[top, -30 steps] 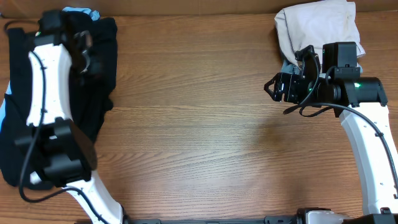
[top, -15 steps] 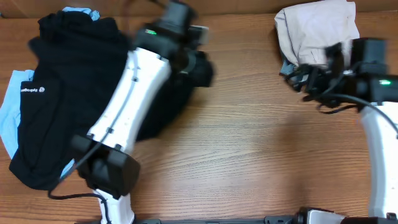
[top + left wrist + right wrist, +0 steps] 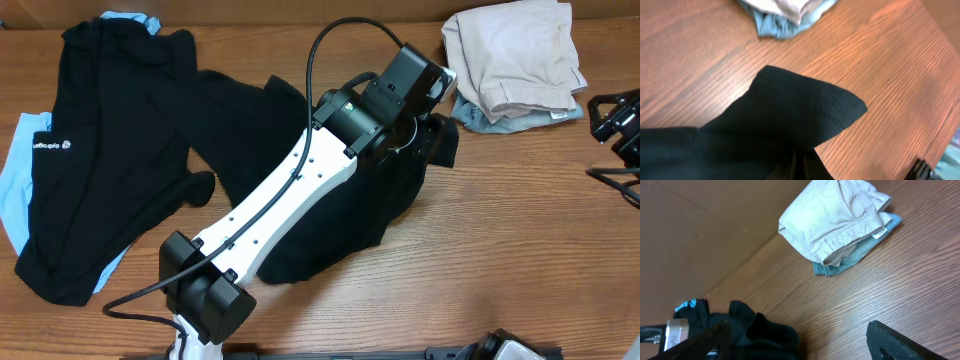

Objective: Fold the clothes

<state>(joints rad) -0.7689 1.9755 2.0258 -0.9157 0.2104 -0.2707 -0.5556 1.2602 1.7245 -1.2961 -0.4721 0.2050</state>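
My right gripper is high over the bare right side of the table, and the held black garment's middle (image 3: pixel 272 143) lies to the gripper's left in the overhead view, so I need to move the gripper across and down onto it next.
My left gripper (image 3: pixel 425 125) is shut on a black garment (image 3: pixel 340 215) and holds one corner of it right of the table's middle. The rest trails back to the left over the wood. In the left wrist view the black cloth (image 3: pixel 790 115) covers the fingers. A second black garment (image 3: pixel 100 150) lies at the far left over a light blue one (image 3: pixel 18 185). My right gripper (image 3: pixel 610 115) is open and empty at the right edge. Its wide-apart fingers (image 3: pixel 800 350) frame the table in the right wrist view.
A folded beige pile (image 3: pixel 515 50) sits at the back right on a blue-grey item (image 3: pixel 480 118). It also shows in the right wrist view (image 3: pixel 835 220). The left arm (image 3: pixel 290 190) lies diagonally across the table's middle.
My left arm has swung from the far left to the centre right, dragging the black garment with it. My right arm has drawn back from the beige pile to the right edge.
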